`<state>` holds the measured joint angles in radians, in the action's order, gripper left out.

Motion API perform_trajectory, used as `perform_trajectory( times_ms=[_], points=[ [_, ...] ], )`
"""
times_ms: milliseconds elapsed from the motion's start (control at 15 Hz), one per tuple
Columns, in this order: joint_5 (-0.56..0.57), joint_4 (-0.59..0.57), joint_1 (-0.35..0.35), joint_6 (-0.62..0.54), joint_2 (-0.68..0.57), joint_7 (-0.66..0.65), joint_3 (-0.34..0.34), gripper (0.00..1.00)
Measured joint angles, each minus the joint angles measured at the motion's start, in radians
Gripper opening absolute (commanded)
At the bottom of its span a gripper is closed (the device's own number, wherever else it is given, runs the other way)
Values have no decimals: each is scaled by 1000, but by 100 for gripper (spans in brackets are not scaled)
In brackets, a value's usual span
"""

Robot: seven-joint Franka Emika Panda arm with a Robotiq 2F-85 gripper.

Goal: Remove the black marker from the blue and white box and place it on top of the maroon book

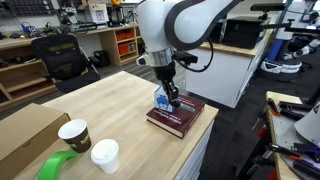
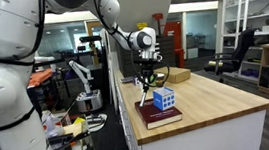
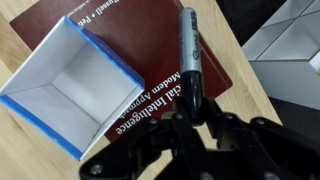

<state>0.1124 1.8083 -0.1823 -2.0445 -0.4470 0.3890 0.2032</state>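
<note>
My gripper needs to move down toward the maroon book's bare cover (image 3: 162,66) beside the box and release the marker there, since that cover is beneath the black marker (image 3: 188,45).
The maroon book (image 3: 160,60) lies near the wooden table's corner and shows in both exterior views (image 1: 178,117) (image 2: 159,119). The blue and white box (image 3: 70,90) stands open and empty on the book's edge; it also shows in both exterior views (image 1: 162,101) (image 2: 164,100). My gripper (image 3: 195,108) is shut on the black marker (image 3: 188,45), which sticks out over the book's cover beside the box. In both exterior views the gripper (image 1: 171,93) (image 2: 147,81) hangs just above the box and book.
Two paper cups (image 1: 74,132) (image 1: 105,154), a green tape roll (image 1: 57,166) and a brown cardboard box (image 1: 25,128) stand on the table's other side. The table edge (image 1: 205,125) runs close to the book. A black chair (image 1: 62,55) stands behind the table.
</note>
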Motion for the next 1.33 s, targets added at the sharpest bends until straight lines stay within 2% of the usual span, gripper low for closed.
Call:
perform_trajectory(
  times_ms=[600, 667, 733, 867, 1267, 1333],
  points=[
    [68, -86, -18, 0, -117, -7, -2, 6],
    [68, -91, -19, 0, -123, -7, -2, 22],
    [68, -95, -19, 0, -127, -7, -2, 49],
    [68, -100, -19, 0, -133, -8, -2, 56],
    [65, -107, -19, -5, -134, -17, -2, 94],
    [62, -108, -18, -7, -132, -22, -2, 75]
  ],
)
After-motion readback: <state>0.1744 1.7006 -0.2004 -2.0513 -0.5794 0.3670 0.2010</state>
